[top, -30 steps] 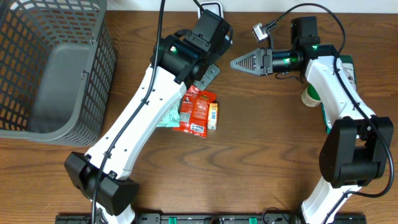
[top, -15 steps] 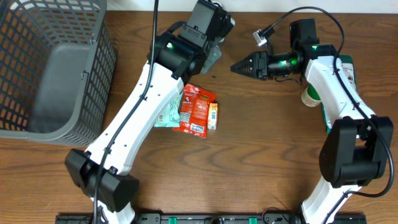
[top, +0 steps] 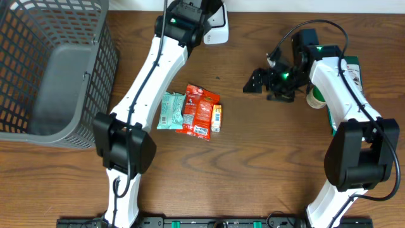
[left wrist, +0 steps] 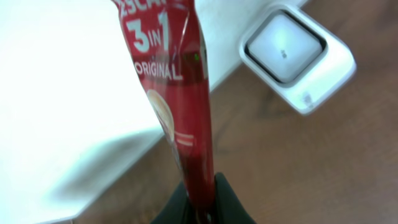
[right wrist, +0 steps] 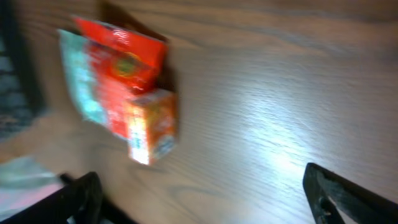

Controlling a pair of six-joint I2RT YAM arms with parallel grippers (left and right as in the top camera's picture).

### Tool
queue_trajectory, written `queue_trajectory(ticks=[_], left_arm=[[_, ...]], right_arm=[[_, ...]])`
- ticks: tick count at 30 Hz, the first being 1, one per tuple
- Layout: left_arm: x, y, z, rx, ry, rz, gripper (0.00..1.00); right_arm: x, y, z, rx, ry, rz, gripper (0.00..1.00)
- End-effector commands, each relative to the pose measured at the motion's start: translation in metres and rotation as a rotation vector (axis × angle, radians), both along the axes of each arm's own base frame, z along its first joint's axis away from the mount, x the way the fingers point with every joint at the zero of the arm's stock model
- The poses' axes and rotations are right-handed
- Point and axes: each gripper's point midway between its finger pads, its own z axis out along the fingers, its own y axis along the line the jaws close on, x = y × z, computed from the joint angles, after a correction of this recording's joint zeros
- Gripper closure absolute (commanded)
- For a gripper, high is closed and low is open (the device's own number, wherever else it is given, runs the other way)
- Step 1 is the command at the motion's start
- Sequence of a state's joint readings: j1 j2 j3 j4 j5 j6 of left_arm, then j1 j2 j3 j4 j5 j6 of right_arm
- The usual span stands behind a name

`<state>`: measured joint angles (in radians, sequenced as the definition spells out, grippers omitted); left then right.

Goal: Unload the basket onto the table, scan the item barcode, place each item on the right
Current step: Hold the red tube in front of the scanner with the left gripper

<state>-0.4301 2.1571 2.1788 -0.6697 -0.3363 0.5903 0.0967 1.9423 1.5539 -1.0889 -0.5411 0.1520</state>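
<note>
The sachet in my left gripper goes across to the right in the overhead view, back and down next. It then comes free on clear wood [top: 316, 125] beside the cup.
My left gripper [left wrist: 201, 188] is shut on the lower end of a red "3 in 1 Original" sachet [left wrist: 179, 93], which stands up in front of the wrist camera. The white barcode scanner [left wrist: 292, 56] lies just to the right of the sachet, at the back edge of the table [top: 218, 30]. In the overhead view the left gripper [top: 204, 19] is right beside the scanner, and the sachet itself is hidden under the arm. My right gripper [top: 266, 87] hangs open over bare wood, its fingers [right wrist: 348, 199] wide apart with nothing between them.
A teal packet [top: 169, 111], a red packet [top: 201, 111] and a small orange box [top: 217, 118] lie together mid-table. The grey basket [top: 38, 69] fills the left side. A cup [top: 315, 98] and a green box [top: 352, 69] sit under the right arm.
The left arm has swung toward the back edge, carrying the sachet up to the scanner. The right gripper has opened wide and turned down toward the table.
</note>
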Motion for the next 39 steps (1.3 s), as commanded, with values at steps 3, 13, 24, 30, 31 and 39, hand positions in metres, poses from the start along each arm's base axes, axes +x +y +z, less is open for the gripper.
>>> queue_trajectory(ticks=[3, 13, 24, 30, 31, 39], left_arm=[[0.044, -0.003, -0.055, 0.043, -0.024, 0.004, 0.93], [0.081, -0.013, -0.160, 0.298, 0.006, -0.177, 0.93], [0.091, -0.029, -0.173, 0.284, -0.035, -0.254, 0.93], [0.091, -0.028, -0.177, 0.286, -0.029, -0.254, 0.93], [0.091, -0.027, -0.176, 0.287, -0.032, -0.250, 0.93], [0.080, -0.022, -0.100, 0.190, -0.111, -0.083, 0.93]], right_arm=[[0.002, -0.021, -0.015, -0.177, -0.012, 0.002, 0.01], [0.002, -0.021, -0.015, -0.177, -0.012, 0.001, 0.01], [0.002, -0.021, -0.015, -0.177, -0.012, 0.001, 0.01], [0.002, -0.021, -0.015, -0.177, -0.012, 0.001, 0.01], [0.002, -0.021, -0.015, -0.177, -0.012, 0.001, 0.01], [0.002, -0.021, -0.015, -0.177, -0.012, 0.001, 0.01]])
